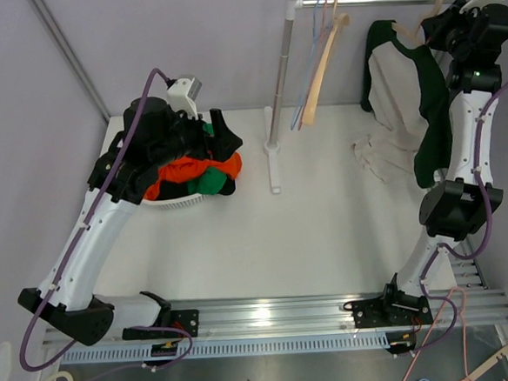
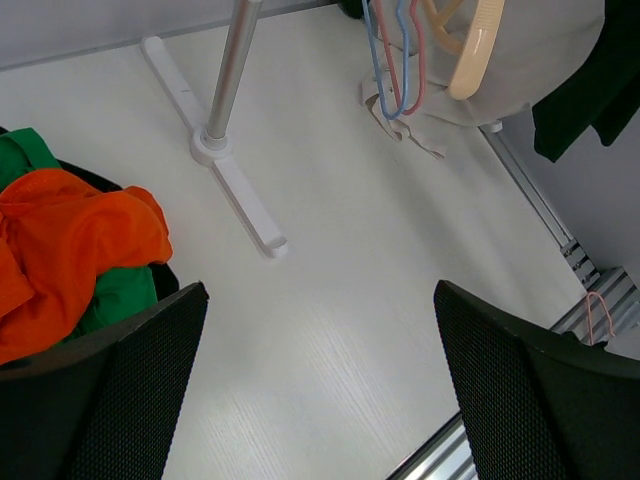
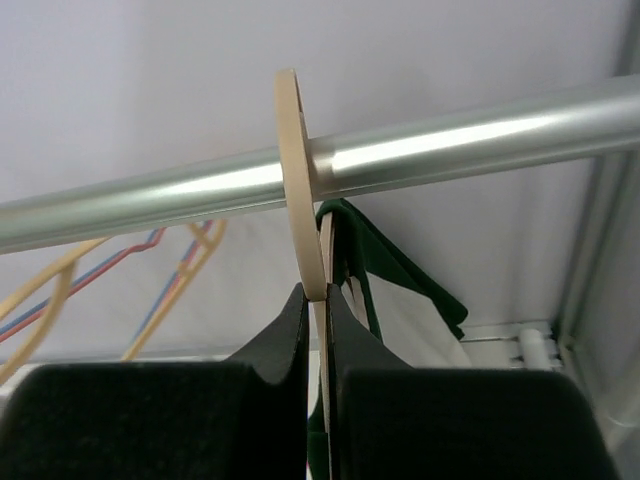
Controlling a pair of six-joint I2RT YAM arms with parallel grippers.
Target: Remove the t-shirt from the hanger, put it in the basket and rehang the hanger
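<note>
The hanger's hook should slide along the bar toward the empty hangers next, moved by my right gripper. The shirt (image 3: pixel 400 290) hangs far from my left gripper.
A cream t-shirt with dark green sleeves and collar (image 1: pixel 403 102) hangs on a beige hanger (image 1: pixel 428 4) on the rail (image 1: pixel 372 1) at the back right; its lower part rests on the table. My right gripper (image 1: pixel 451 21) is shut on the hanger's hook (image 3: pixel 298 200), just under the rail (image 3: pixel 450 140); the shirt (image 3: pixel 400 290) shows behind its fingers (image 3: pixel 290 330). My left gripper (image 2: pixel 320 370) is open and empty above the table beside the basket, far from the shirt (image 2: pixel 540 60).
A white basket (image 1: pixel 185 200) of orange, green and black clothes (image 1: pixel 204 168) is at the left. The rack's pole (image 1: pixel 281 75) and foot (image 1: pixel 274 167) stand mid-table. Empty beige, blue and pink hangers (image 1: pixel 319 55) hang on the rail.
</note>
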